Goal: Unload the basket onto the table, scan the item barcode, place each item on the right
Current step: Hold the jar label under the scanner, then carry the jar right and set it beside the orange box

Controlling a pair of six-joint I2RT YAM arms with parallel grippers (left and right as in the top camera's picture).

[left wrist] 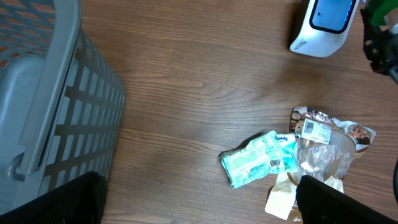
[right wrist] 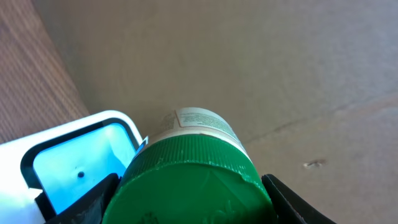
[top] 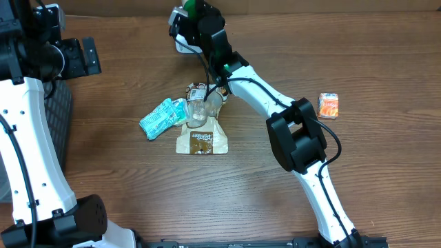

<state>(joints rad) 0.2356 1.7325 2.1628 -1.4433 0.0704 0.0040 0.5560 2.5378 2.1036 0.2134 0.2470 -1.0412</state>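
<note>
The right gripper comes back from the scanner next, lowers the jar onto wood beside the orange packet, then releases it, because the pile lies well away.
The item is a white labelled jar (right wrist: 202, 122) with a green ribbed lid (right wrist: 193, 183). My right gripper (right wrist: 186, 208) is shut on the lid, one black finger on each side. It holds the jar (top: 195, 8) at the table's far edge, right next to the white barcode scanner (right wrist: 37, 155), whose blue window (right wrist: 78, 165) glows at the jar's left. The scanner (top: 180, 26) (left wrist: 323, 25) also shows in the overhead and left wrist views. My left gripper (left wrist: 199, 208) (top: 88, 57) hangs open over bare wood at the left, holding nothing.
A pile lies mid-table: a teal packet (top: 162, 117) (left wrist: 258, 158), a clear crinkled wrapper (top: 200, 107) and a brown pouch (top: 200, 140). An orange packet (top: 328, 105) sits alone at the right. A grey slatted basket (left wrist: 43, 93) (top: 60, 117) stands at the left edge.
</note>
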